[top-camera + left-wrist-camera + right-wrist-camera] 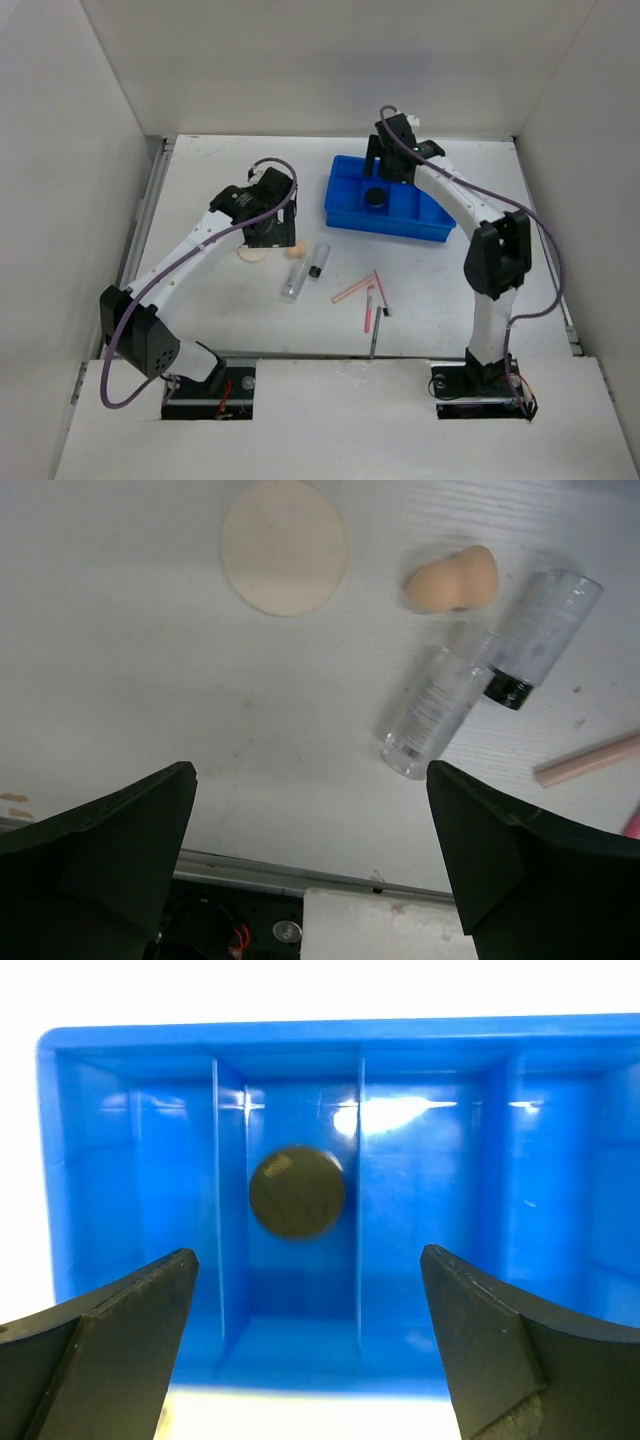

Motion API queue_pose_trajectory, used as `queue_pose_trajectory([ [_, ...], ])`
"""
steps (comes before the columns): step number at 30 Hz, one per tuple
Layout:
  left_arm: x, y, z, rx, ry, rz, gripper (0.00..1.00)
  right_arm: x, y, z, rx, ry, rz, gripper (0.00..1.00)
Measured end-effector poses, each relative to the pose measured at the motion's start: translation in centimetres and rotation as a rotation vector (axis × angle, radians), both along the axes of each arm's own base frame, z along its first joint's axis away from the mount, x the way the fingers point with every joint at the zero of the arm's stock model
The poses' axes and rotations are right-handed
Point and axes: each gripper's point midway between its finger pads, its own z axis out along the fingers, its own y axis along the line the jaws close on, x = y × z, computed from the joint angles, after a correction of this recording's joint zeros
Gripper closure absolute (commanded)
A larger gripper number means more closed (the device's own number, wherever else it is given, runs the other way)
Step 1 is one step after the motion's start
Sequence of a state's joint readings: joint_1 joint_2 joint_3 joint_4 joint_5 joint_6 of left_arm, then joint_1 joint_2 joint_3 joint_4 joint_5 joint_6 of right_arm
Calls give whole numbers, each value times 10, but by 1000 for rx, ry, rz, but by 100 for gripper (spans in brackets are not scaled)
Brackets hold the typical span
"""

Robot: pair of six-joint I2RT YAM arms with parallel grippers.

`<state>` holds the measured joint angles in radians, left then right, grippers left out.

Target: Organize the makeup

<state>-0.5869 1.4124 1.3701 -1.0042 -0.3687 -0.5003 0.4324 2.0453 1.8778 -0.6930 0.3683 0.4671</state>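
Note:
The left gripper moves down and to the right in the top view next around the clear tube's body (294, 281), which lies below and back from it, still outside the tray (345, 212).
The round black jar (377, 196) lies in a middle compartment of the blue divided tray (345, 212); the right wrist view shows the jar (297, 1192) in the tray (130, 1140). My right gripper (388, 172) hovers open and empty above it. My left gripper (270, 238) is open and empty over the table, near the cream round puff (285, 546), peach egg sponge (452, 579), clear tube (432, 706) and dark-capped vial (538, 636). In the top view they are the puff (251, 256), sponge (295, 252), tube (293, 279) and vial (319, 259). Pink and black pencils (368, 303) lie mid-table.
White walls enclose the table on three sides. A metal rail (140, 215) runs along the left edge. A peach pencil end (590, 760) shows at the right of the left wrist view.

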Motion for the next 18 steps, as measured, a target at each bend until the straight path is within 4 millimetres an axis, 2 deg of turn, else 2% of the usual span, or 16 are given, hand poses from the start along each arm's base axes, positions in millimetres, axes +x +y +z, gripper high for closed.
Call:
queue_pose_trajectory([
  [1, 0, -7, -2, -8, 5, -24, 4, -6, -3, 13, 7, -19, -2, 2],
  [6, -3, -45, -20, -12, 51, -151, 12, -55, -31, 91, 49, -158, -22, 2],
  [9, -5, -64, -37, 6, 86, -210, 15, -83, -48, 123, 69, -230, -37, 2],
  [12, -7, -77, -55, 18, 113, -249, 17, -104, -59, 128, 68, -240, -48, 2],
  [18, -13, -84, -99, 26, 194, -276, 21, -120, -68, 106, 37, -177, -53, 2],
])
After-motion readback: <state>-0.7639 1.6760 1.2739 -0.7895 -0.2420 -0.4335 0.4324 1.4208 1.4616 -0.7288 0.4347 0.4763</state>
